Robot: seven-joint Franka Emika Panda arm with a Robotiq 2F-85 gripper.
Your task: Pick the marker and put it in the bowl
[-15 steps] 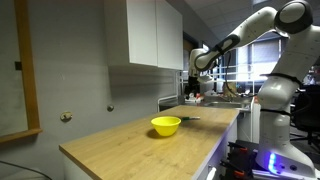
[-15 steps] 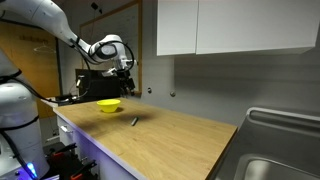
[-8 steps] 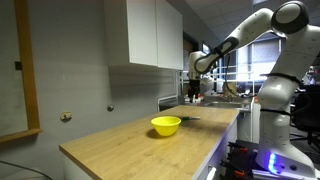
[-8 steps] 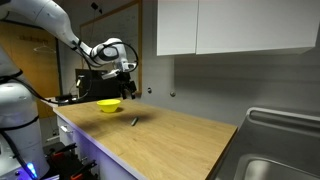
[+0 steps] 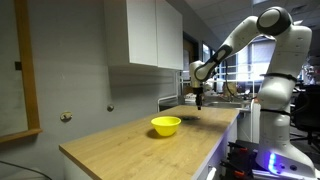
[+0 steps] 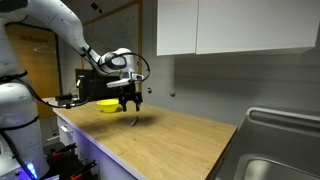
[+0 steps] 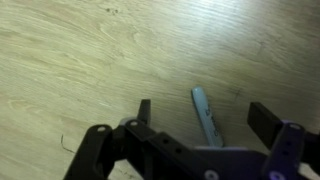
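My open gripper moves down and eases outward onto the marker (image 6: 134, 122) (image 7: 201, 103) next, as the marker lies below it on the counter and the spread fingers still hang above it.
The marker (image 7: 201, 103) lies flat on the wooden counter; in the wrist view it looks grey-blue and sits between my two fingers. It shows as a thin dark stick in an exterior view (image 6: 134, 121), just right of the yellow bowl (image 6: 109, 105). The bowl also shows in both exterior views (image 5: 166, 125) and is empty. My gripper (image 7: 205, 116) is open, pointing down, a little above the marker and straddling it without touching. It hangs beside the bowl in both exterior views (image 6: 131, 108) (image 5: 199, 100).
The wooden counter (image 6: 180, 140) has a front edge near the bowl. White wall cabinets (image 6: 230, 25) hang above. A steel sink (image 6: 280, 150) lies at the counter's far end. Dark equipment (image 6: 95, 80) stands behind the bowl.
The arm has swung down and the gripper has dropped from well above the counter to just over the marker. The marker and bowl have not moved.
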